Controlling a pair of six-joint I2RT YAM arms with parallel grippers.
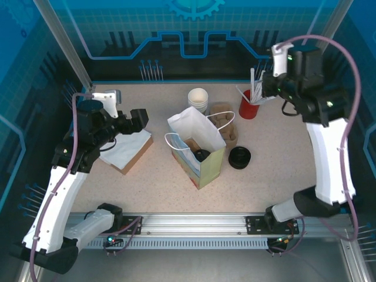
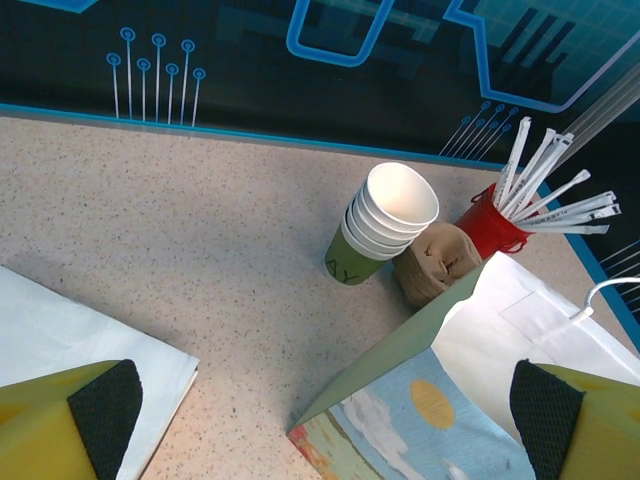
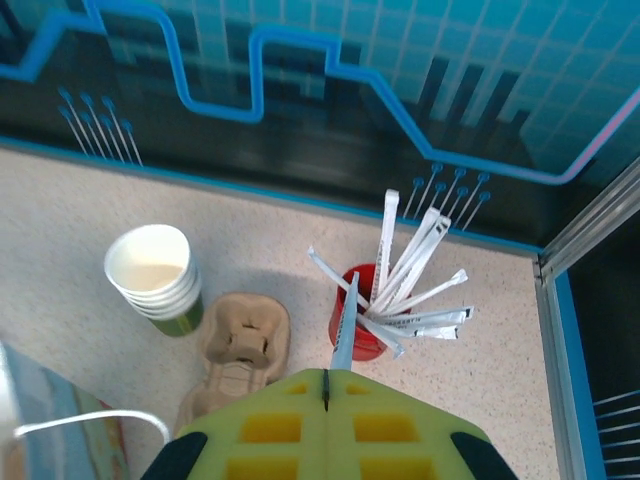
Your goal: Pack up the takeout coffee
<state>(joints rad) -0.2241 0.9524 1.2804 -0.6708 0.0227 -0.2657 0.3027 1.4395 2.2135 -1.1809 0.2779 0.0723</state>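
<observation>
Next, my right gripper carries the wrapped straw back toward the base, over the open paper bag's opening and down, because the takeout coffee (image 1: 202, 155) stands inside.
The takeout coffee (image 1: 202, 155) stands inside the open paper bag (image 1: 205, 167) at mid table; only its black lid shows there. My left gripper (image 1: 138, 120) hovers left of the bag, open and holding nothing. In the left wrist view the gripper (image 2: 325, 410) has its black pads (image 2: 105, 408) wide apart, with the bag's corner (image 2: 450, 390) between them below. My right gripper (image 1: 257, 89) hangs at the back right over the red cup (image 1: 248, 108) of wrapped straws. Its jaws (image 3: 327, 376) are shut on one wrapped straw (image 3: 343, 330) that points down toward the red cup (image 3: 352, 328).
A stack of lidless cups (image 1: 198, 99) and brown cup carriers (image 1: 225, 125) stand behind the bag. A stack of black lids (image 1: 239, 157) lies to its right. A flat white-and-brown paper pile (image 1: 126, 150) lies under the left arm. The blue back wall is close behind the straws.
</observation>
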